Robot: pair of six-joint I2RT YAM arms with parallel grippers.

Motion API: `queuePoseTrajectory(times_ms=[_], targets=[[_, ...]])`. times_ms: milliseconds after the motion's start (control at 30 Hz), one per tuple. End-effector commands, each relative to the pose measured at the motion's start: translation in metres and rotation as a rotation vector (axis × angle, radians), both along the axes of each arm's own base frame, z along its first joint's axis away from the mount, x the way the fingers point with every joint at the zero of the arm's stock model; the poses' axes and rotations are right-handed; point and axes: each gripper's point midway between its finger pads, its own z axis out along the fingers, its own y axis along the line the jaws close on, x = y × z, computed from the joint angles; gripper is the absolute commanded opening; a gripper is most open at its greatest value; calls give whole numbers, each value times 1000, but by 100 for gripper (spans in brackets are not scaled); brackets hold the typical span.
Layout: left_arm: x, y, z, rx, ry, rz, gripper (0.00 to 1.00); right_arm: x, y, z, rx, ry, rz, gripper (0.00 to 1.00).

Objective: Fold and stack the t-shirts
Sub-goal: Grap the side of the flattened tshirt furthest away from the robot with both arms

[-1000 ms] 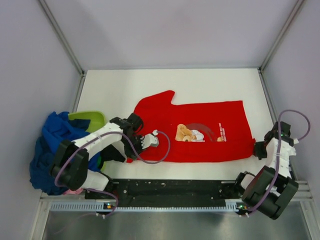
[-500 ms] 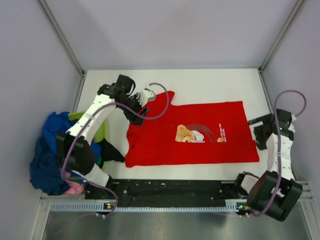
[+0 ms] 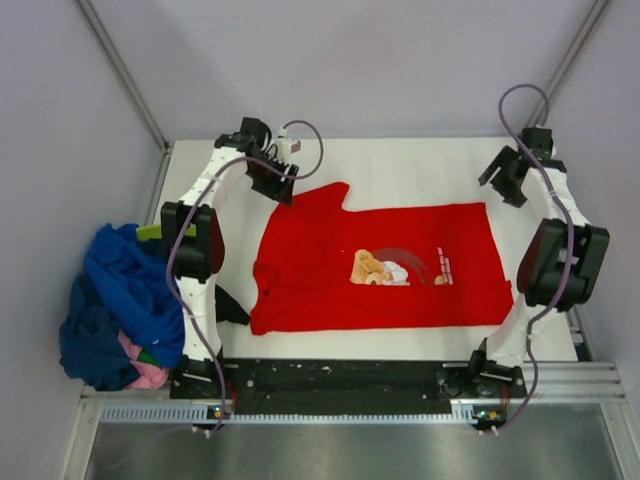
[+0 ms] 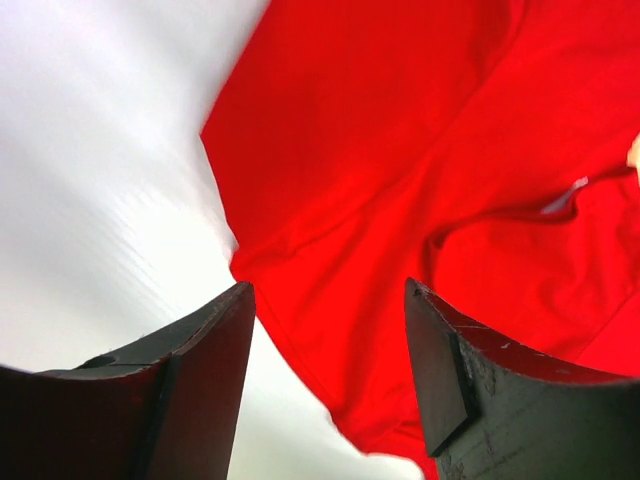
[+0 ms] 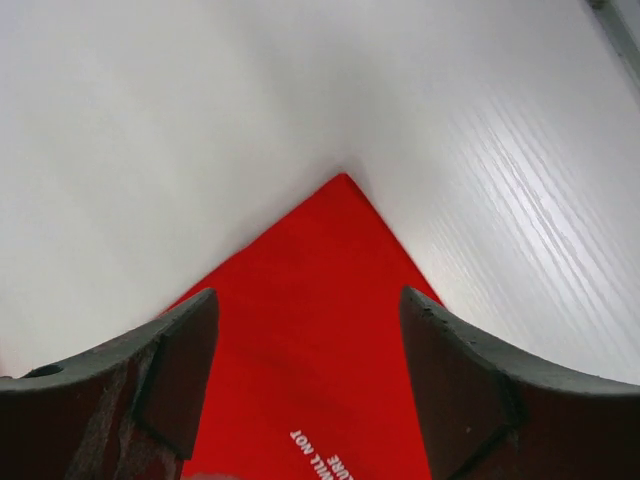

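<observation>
My left gripper lowers open onto the t-shirt's shoulder corner by the sleeve [image 3: 289,203] [image 4: 246,262] next and closes. My right gripper stands by the other end of the t-shirt's same far side.
The red t-shirt [image 3: 400,240] lies spread flat across the middle of the white table, with its cartoon print [image 3: 372,267] facing up. One sleeve [image 3: 318,200] sticks out toward the back left. My left gripper [image 3: 285,190] hovers open over that sleeve; in the left wrist view the red cloth [image 4: 400,150] sits below the gripper [image 4: 328,290], with nothing between the fingers. My right gripper [image 3: 498,182] is open just above the shirt's far right corner [image 5: 345,185]. In the right wrist view the gripper [image 5: 308,295] frames that corner without touching it.
A heap of other clothes, mostly blue [image 3: 115,295] with some pink [image 3: 150,375] and black [image 3: 228,305], lies in and over a lime-green bin at the table's left edge. Grey walls and metal posts [image 3: 125,80] close in the back and sides.
Both grippers have opened and let go of the shirt's near edge. They swung away to the far side, the left one to the sleeve and the right one to the far right corner.
</observation>
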Motion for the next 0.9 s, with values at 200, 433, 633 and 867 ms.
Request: queuePoseTrajectory(times_ms=[200,433,633,867], targets=[[61,-5,-16,-150,-35,129,70,29,-14,-80,-99,282,143,70],[72,-9,-49,-155,31,148,69,37,-2,-104,-77,314,221,66],[77,-8,-62,-142,47,146,65,36,-1,-116,-75,338,232,59],[95,-3,-59,-127,-3,209,65,44,-4,-105,-97,312,230,59]])
